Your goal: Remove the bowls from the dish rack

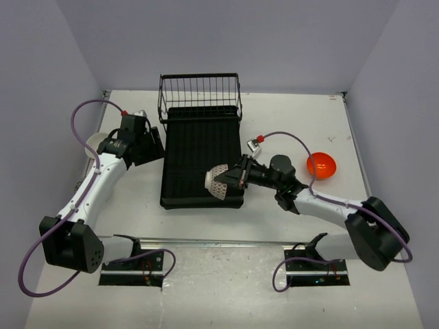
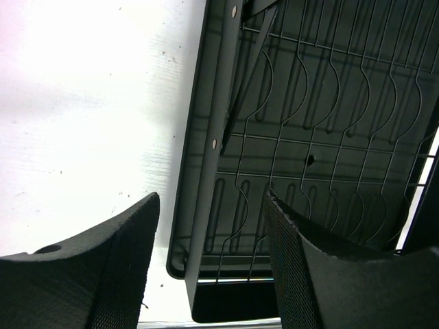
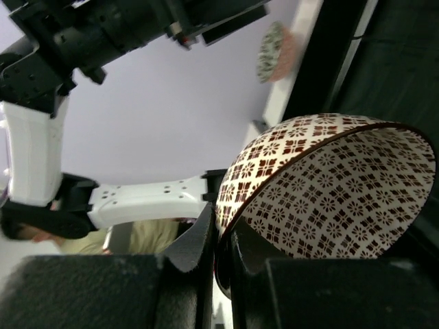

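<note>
The robot's right gripper needs to carry the patterned bowl toward the right in the top view and come down over the orange bowl, whose open hollow can take it.
The black dish rack point(image 1: 199, 147) lies mid-table, its wire basket point(image 1: 200, 92) at the far end. Above the rack's near right corner hangs a white bowl with a brown pattern point(image 1: 217, 181), tipped on its side. My right gripper point(image 1: 231, 179) is shut on its rim. In the right wrist view the two fingers point(image 3: 223, 236) pinch the rim, one inside and one outside the bowl point(image 3: 329, 192). My left gripper point(image 1: 149, 144) is at the rack's left edge, open and holding nothing. Its fingers point(image 2: 123, 260) stand apart over the rack's edge point(image 2: 206, 171).
An orange bowl point(image 1: 321, 165) sits on the table right of the rack. A pale round dish point(image 1: 92, 142) lies at the left, mostly hidden by the left arm. Purple walls close in the table on three sides.
</note>
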Controlling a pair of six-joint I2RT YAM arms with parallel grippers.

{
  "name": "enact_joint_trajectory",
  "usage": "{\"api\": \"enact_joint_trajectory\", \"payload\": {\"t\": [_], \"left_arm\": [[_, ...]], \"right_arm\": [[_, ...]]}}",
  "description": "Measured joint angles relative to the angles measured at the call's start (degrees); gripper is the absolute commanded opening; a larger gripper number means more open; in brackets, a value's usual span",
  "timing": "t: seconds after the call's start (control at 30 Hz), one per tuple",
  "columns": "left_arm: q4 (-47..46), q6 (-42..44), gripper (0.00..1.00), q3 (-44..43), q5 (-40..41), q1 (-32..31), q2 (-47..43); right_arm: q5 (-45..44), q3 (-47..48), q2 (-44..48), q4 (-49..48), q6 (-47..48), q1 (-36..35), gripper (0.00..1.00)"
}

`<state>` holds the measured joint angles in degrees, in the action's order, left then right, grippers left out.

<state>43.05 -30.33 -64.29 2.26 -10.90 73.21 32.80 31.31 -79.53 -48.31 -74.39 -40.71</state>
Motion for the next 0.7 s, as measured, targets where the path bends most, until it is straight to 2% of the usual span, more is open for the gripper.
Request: {"api": "enact_joint_trajectory", "payload": {"t": [0.23, 0.37, 0.43, 0.53, 0.7], "left_arm": [[0.9, 0.9, 0.64, -1.5, 1.2, 0.0, 0.6], [0.8, 1.3, 0.65, -2.6, 1.5, 0.0, 0.9], [0.8, 1.6, 0.65, -2.7, 1.8, 0.0, 0.9], [0.8, 2.3, 0.65, -2.7, 2.5, 0.0, 1.2], [0.8, 4.3, 0.64, -2.7, 4.6, 0.0, 1.4]], "right_arm": [[-0.3, 1.7, 17.9, 30.3, 12.8, 12.4, 0.00], [-2.5, 8.2, 22.3, 48.5, 20.7, 21.5, 0.00], [-6.2, 13.9, 20.9, 58.7, 24.8, 24.5, 0.00], [-15.4, 25.9, 13.7, 74.7, 32.6, 27.7, 0.00], [-29.9, 38.9, 1.3, 88.9, 41.3, 29.9, 0.00]]}}
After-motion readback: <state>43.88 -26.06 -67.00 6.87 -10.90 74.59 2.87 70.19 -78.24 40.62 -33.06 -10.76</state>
